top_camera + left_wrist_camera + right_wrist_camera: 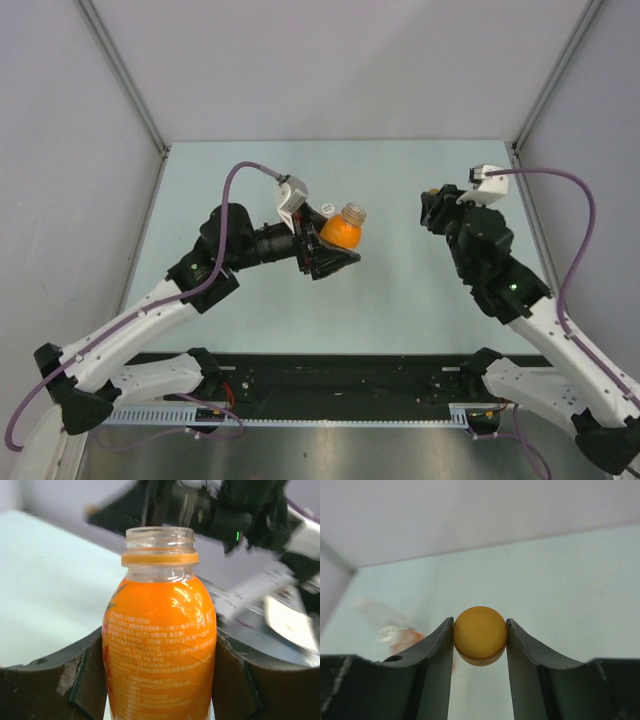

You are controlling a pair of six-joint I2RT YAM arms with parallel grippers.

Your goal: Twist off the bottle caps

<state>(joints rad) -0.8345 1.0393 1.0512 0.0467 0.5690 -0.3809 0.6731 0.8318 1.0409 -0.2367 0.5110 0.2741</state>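
Observation:
I will tip my right gripper downward, lower it to the bare tabletop below and let go of the orange cap (480,632), since it is off the bottle's opening.
My left gripper (335,248) is shut on the short squat orange bottle (341,232) and holds it tilted above the table. In the left wrist view the bottle (160,645) sits between the fingers (80,680); its mouth (159,532) is open, with only an orange ring (160,558) on the neck. My right gripper (432,203) is off to the right, apart from the bottle. In the right wrist view it (480,630) is shut on the orange cap (480,632). A blurred clear bottle with a white cap (387,627) lies far left in that view. The clear bottle is just behind the left gripper.
White walls close in the pale green table (400,290) at the back and both sides. The right arm (240,515) fills the background of the left wrist view.

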